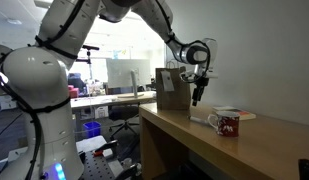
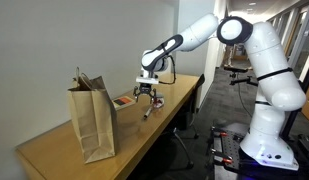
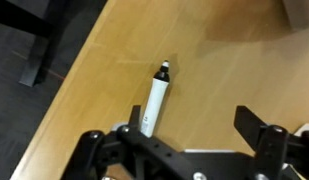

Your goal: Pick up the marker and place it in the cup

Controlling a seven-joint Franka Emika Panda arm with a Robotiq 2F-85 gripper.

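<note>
My gripper moves down and shifts left in the wrist view next, because the marker's white body (image 3: 154, 107) lies below it, off-center toward that side's finger.
The marker (image 3: 154, 100) has a white body and a dark cap. It lies on the wooden table (image 3: 214, 70), below my gripper (image 3: 189, 112). The gripper is open with its fingers wide apart, and the marker is below them. In both exterior views the gripper (image 1: 197, 96) (image 2: 144, 93) hangs well above the tabletop, pointing down. The red-and-white mug (image 1: 227, 123) stands upright on the table a short way from the gripper, handle to the side. The mug is out of the wrist view.
A brown paper bag (image 1: 174, 90) (image 2: 92, 120) stands on the table on the far side of the gripper from the mug. A flat book (image 1: 246, 115) lies behind the mug. The table's edge (image 3: 64, 110) runs close beside the marker.
</note>
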